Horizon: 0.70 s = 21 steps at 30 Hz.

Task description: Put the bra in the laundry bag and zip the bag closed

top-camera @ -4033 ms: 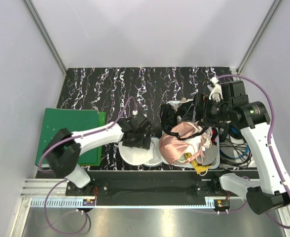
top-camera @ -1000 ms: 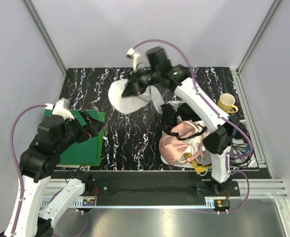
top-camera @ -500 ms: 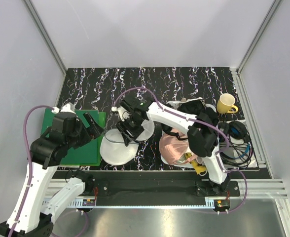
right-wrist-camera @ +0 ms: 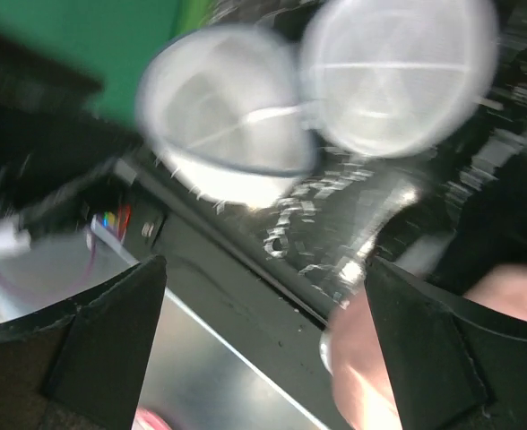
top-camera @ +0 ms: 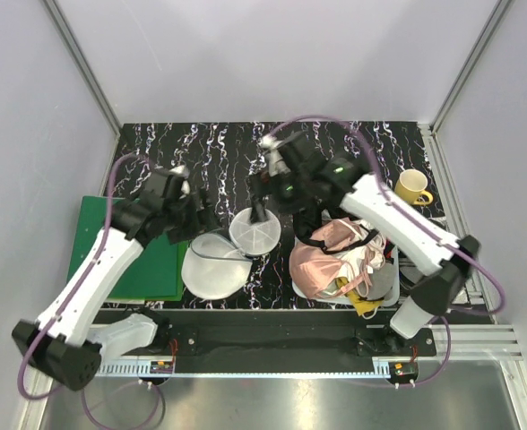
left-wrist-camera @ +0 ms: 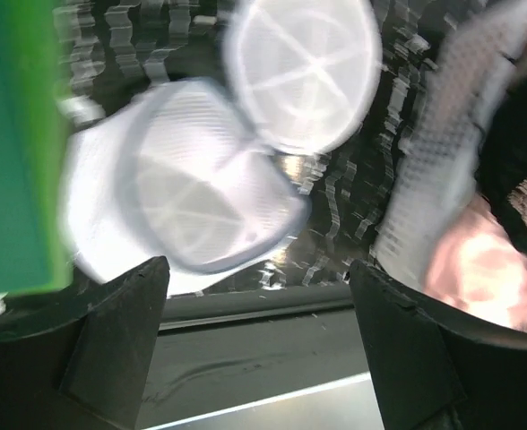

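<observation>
Next, my left gripper moves past the bag, toward the right in the top view, and down onto the black bra [top-camera: 308,213], which shows at the basket's back edge.
The laundry bag [top-camera: 211,265] lies open on the dark table, its ribbed round panel [top-camera: 256,233] flopped to the right. It also fills the upper part of the left wrist view [left-wrist-camera: 201,193] and the right wrist view [right-wrist-camera: 232,116]. My left gripper [top-camera: 199,220] hovers open just left of and above it, with nothing between the fingers [left-wrist-camera: 111,349]. Behind the panel my right gripper [top-camera: 262,206] hangs open and empty too. The black bra [top-camera: 308,213] lies at the back of the white basket [top-camera: 391,285], partly over a pink garment [top-camera: 322,262].
A green board [top-camera: 125,255] lies at the left, touching the bag's side. A yellow mug [top-camera: 413,186] stands at the right rear, and black cables [top-camera: 434,269] are coiled beside the basket. The basket's mesh wall [left-wrist-camera: 434,170] is close to the right of the bag.
The right gripper brought the bag down onto the table, opened, let go and drew back behind it. The left arm swung right from over the green board to the bag's edge.
</observation>
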### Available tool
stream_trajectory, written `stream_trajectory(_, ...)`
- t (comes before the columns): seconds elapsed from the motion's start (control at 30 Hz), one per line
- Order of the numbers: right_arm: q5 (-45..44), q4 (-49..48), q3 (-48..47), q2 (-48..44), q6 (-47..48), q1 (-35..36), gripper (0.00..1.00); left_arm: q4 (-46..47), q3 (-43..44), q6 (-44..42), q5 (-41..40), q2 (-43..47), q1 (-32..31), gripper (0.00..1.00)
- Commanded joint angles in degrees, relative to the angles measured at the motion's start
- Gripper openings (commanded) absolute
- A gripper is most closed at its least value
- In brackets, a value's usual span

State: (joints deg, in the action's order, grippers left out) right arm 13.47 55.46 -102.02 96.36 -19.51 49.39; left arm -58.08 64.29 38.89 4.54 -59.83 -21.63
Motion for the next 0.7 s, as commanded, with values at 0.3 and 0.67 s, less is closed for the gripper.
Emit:
stream_trajectory(0.3,-10.50,13.18,15.27,-18.56,-9.33,-33.28,1.00,14.49,28.95,-6.63,-0.23,-34.09,-22.66,0.92)
stream_trajectory(0.67,-7.50,13.27,17.82,-22.62,-6.60,-36.82,1.00,13.62,38.35,-7.17,2.14,-48.35,-24.25,0.57)
